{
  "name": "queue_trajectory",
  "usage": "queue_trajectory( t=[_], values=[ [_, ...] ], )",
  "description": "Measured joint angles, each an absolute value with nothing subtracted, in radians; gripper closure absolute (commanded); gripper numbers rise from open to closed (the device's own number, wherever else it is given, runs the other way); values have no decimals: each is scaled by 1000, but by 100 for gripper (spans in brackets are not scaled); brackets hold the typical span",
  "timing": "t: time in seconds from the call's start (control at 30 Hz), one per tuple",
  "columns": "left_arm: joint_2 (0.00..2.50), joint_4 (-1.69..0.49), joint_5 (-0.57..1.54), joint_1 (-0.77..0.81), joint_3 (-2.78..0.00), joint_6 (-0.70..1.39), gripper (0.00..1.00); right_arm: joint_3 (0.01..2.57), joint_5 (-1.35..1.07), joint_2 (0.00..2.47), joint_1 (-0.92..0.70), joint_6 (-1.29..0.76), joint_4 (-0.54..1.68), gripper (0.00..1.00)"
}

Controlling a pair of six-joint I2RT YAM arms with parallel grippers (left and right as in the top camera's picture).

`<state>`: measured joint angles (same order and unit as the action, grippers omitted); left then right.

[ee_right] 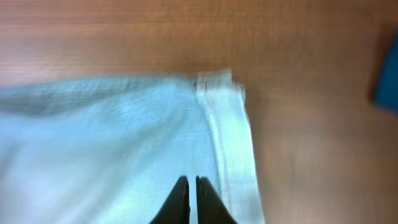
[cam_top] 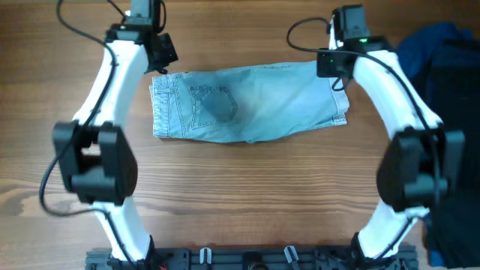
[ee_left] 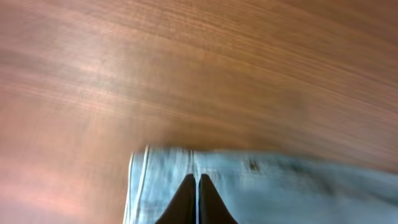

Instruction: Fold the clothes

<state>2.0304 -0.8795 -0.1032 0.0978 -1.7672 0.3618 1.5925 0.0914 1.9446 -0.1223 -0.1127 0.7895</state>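
The layers lie uneven at the near corner of the shorts. I will next lower my right gripper back onto the shorts beside their hem [cam_top: 331,112], toward that corner, and then open.
The light blue denim shorts [cam_top: 247,105] lie flat on the wooden table, folded lengthwise, with the waistband on the left, the hemmed legs on the right and one stitched pocket facing up. My left gripper [cam_top: 161,69] is over the far waistband corner; in the left wrist view its fingers [ee_left: 196,179] are pressed together above the waistband [ee_left: 161,180]. My right gripper [cam_top: 337,76] is over the far hem corner; in the right wrist view its fingers [ee_right: 192,182] are closed just left of the hem [ee_right: 233,143]. No cloth shows between either pair of jaws.
Dark navy garments [cam_top: 442,67] are piled at the table's right edge, and a blue corner of them shows in the right wrist view [ee_right: 388,74]. Bare wood [cam_top: 247,195] lies in front of the shorts. The arm bases stand at the front edge.
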Motion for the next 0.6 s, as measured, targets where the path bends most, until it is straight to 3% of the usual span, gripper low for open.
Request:
queue_trajectory(
  t=[0.17,0.6],
  values=[
    [2009,-967,-73,105,-1762,424,96,1540,45,1902,-122,-166,867,94],
    [2196,-786,-77,103,-1685,424,96,1144,56,1900,-108,-243,579,94]
  ],
)
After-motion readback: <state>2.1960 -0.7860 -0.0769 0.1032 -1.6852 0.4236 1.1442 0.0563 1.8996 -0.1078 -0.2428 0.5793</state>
